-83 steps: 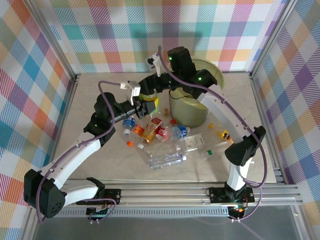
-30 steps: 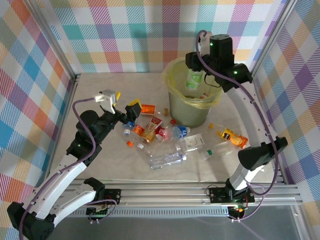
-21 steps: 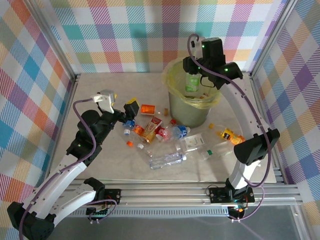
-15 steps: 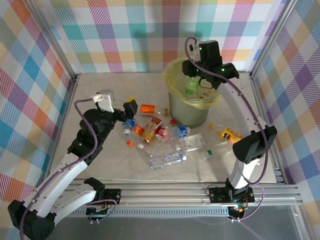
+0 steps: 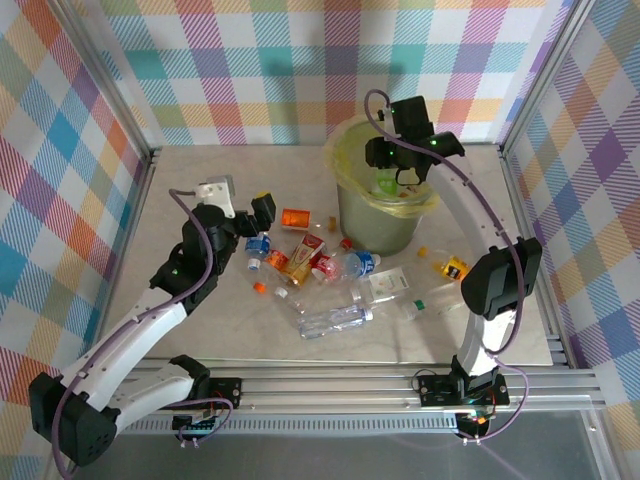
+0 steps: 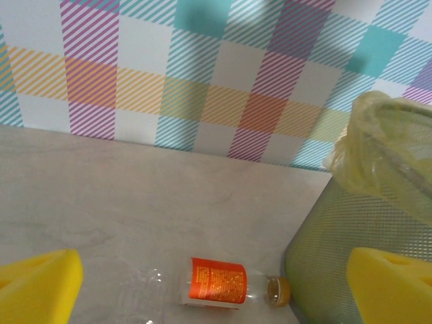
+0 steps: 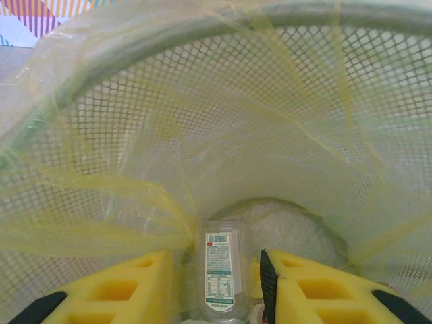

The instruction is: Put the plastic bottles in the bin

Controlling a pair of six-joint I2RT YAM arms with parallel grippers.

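Observation:
My right gripper needs to lower the clear plastic bottle deeper past the bin's rim into the yellow bag next. Then it should open to let the bottle go.
My right gripper (image 5: 387,160) reaches down into the bin (image 5: 352,222), a grey-green mesh bucket lined with a yellow bag. It is shut on a clear plastic bottle (image 7: 222,271) with a green-and-white label, held upright between the yellow pads (image 7: 128,290) inside the bin's mouth (image 7: 202,101). My left gripper (image 5: 257,213) hovers open left of the bin, with nothing between its pads (image 6: 37,283). Below it an orange-labelled bottle (image 6: 216,282) lies on the table beside the bin (image 6: 351,250). Several more plastic bottles (image 5: 335,320) lie scattered in front of the bin.
An orange bottle (image 5: 452,268) and a green-capped one (image 5: 425,300) lie right of the pile, under the right arm. The orange cap (image 5: 258,287) left of the pile is on a clear bottle. Checked walls and metal frame posts (image 5: 150,160) close in the table.
My right gripper has moved right and down into the bin with the bottle still in it. The left arm has drawn back to the left, now open.

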